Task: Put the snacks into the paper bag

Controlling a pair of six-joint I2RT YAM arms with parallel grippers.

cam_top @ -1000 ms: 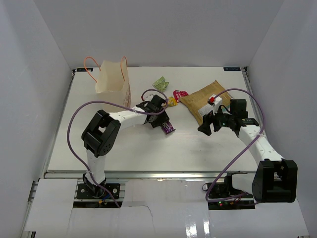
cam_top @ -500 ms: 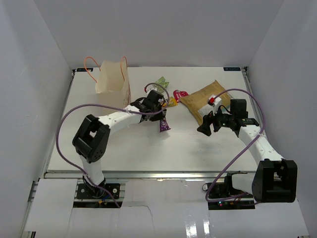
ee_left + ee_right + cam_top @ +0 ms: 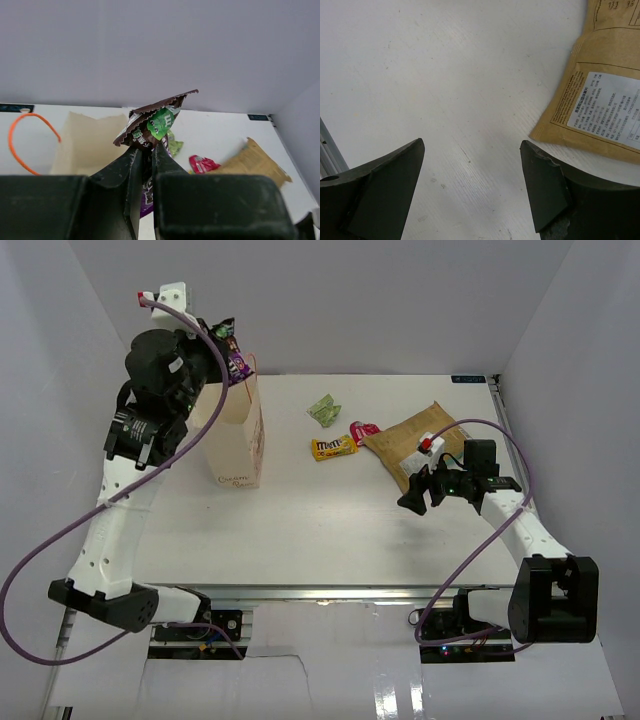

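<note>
My left gripper will move down next. It will tilt down over the opening of the cream paper bag (image 3: pixel 234 404) (image 3: pixel 91 143).
My left gripper (image 3: pixel 222 348) is raised high above the mouth of the cream paper bag (image 3: pixel 236 430) and is shut on the dark brown-purple candy packet (image 3: pixel 231 347), seen close in the left wrist view (image 3: pixel 152 122). On the table lie a green packet (image 3: pixel 323 410), the yellow M&M's packet (image 3: pixel 331 448), a pink-red packet (image 3: pixel 364 430) and the large tan pouch (image 3: pixel 412 445). My right gripper (image 3: pixel 414 497) is open and empty, low over the table beside the pouch's near corner (image 3: pixel 600 100).
White walls enclose the table on the left, back and right. The bag's orange cord handle (image 3: pixel 22 142) arches at its rim. Purple cables loop from both arms.
My left arm has lifted the dark packet from the table middle up and left to above the bag. The bag now stands upright. The right arm has not moved.
</note>
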